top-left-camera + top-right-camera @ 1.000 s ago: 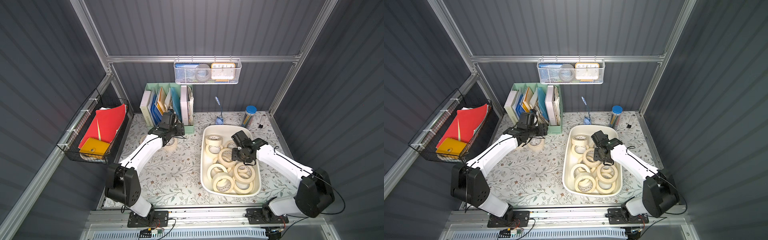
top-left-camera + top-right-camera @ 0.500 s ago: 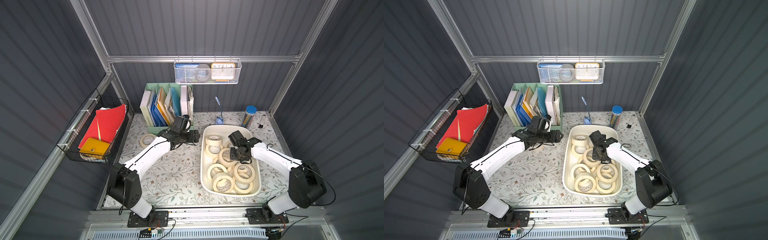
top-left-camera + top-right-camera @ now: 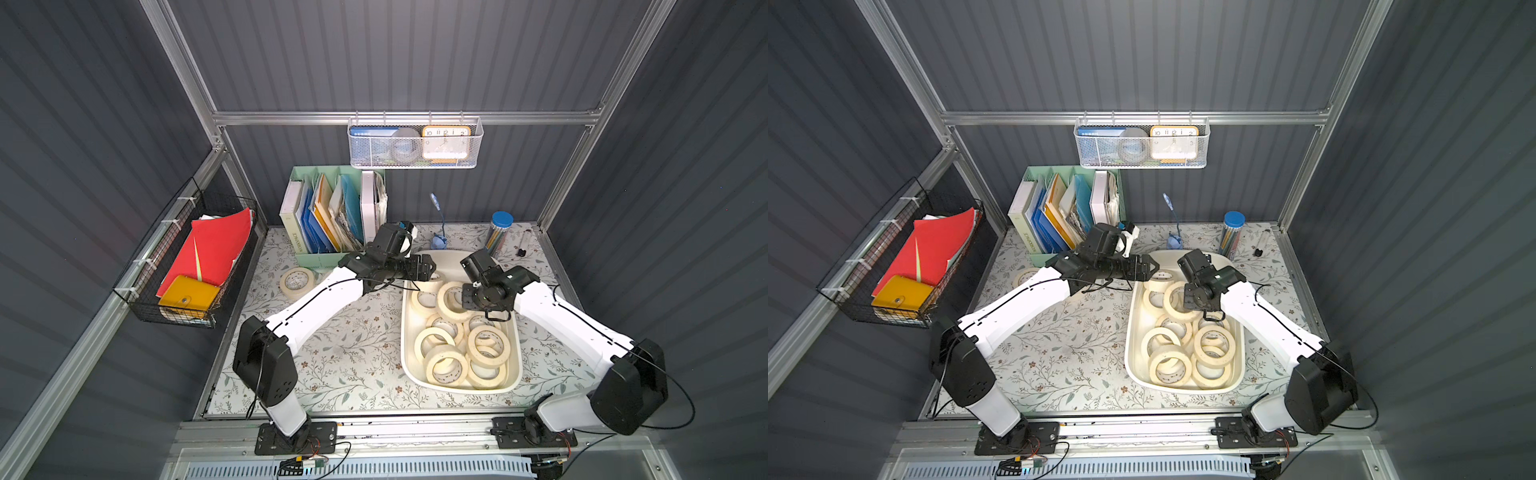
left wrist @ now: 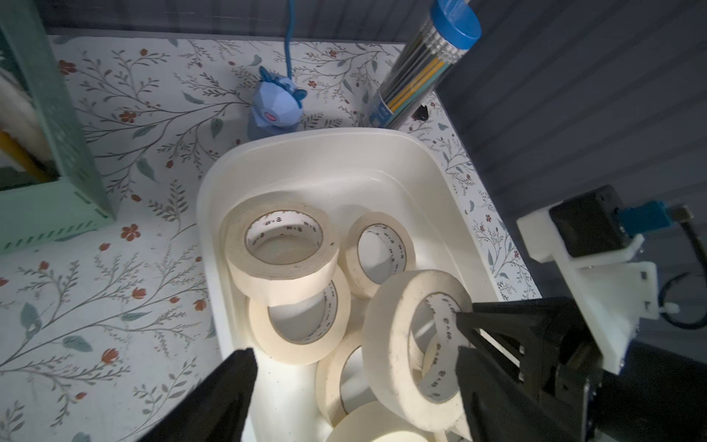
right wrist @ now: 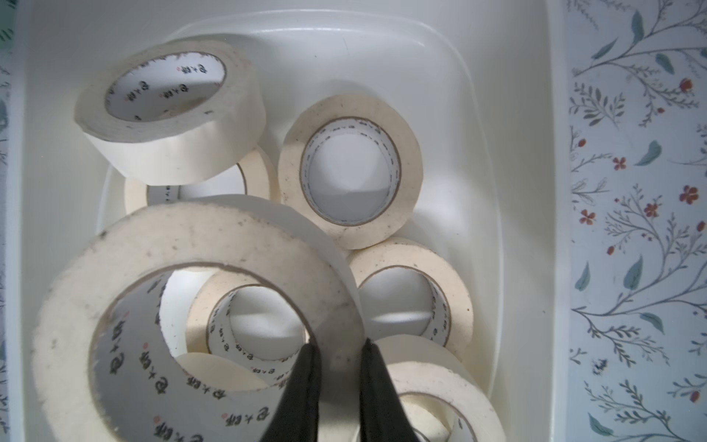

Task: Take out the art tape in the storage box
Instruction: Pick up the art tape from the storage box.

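The raised roll's free side [image 3: 441, 301] [image 4: 387, 349] lies below and back from my left gripper. That gripper comes down and back onto it next, opposite my right gripper's fingers.
The storage box [image 3: 405, 332] [image 3: 1128, 332] is a white tub on the right of the floral table, and several cream art tape rolls [image 3: 446, 365] lie in it. My right gripper [image 3: 468, 297] [image 3: 1191, 300] [image 5: 338, 346] is shut on the wall of one art tape roll [image 5: 191, 237] [image 3: 441, 297] [image 4: 386, 336], which is tilted up over the others. My left gripper [image 3: 432, 268] [image 3: 1154, 266] [image 4: 352, 356] stands open over the box's far left rim, close to that roll, with nothing between its fingers. Another roll [image 3: 296, 280] lies on the table left of the box.
A mint-green file organizer [image 3: 332, 216] stands at the back left, behind the left arm. A blue figure [image 3: 438, 241] and a pencil tube [image 3: 498, 230] stand just behind the box. A black wire basket [image 3: 199, 257] hangs on the left wall, a white mesh basket [image 3: 415, 145] on the back rail.
My left arm left a roll on the table at the left and swung right to the box's far rim, jaws open. My right gripper closed on a roll and tilted it up.
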You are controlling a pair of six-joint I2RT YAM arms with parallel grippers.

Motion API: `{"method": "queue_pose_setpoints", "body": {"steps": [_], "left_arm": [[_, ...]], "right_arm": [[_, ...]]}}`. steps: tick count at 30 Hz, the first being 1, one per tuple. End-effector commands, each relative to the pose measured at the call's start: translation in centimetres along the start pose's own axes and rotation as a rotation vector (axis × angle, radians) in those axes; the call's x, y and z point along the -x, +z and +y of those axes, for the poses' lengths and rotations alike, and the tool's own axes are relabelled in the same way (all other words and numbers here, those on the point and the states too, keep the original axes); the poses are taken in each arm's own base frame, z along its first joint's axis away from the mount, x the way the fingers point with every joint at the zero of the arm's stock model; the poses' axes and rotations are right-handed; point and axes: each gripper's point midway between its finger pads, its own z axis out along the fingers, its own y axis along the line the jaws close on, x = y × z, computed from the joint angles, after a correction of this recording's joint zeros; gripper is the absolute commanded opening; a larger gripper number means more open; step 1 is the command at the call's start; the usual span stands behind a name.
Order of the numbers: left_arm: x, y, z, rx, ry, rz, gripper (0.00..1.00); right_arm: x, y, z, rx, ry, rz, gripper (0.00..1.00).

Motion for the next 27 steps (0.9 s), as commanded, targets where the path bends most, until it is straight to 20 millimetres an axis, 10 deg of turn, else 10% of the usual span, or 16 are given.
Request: {"method": "queue_pose_setpoints", "body": {"steps": [1, 14, 22, 27], "left_arm": [[-3.4, 2.2, 0.9, 0.028, 0.02, 0.139, 0.87], [-6.4, 5.3, 2.4, 0.049, 0.011, 0.23, 0.77], [-6.3, 6.1, 2.5, 0.043, -0.001, 0.221, 0.19], [-5.8, 6.0, 2.3, 0.04, -0.005, 0.204, 0.05]], "right_arm": [[1.0, -0.6, 1.0, 0.01, -0.015, -0.023, 0.0], [2.1, -1.1, 3.3, 0.056, -0.029, -0.05, 0.0], [2.3, -1.3, 4.3, 0.091, -0.015, -0.061, 0.0], [2.6, -1.7, 4.7, 0.107, -0.012, -0.073, 0.1]]}}
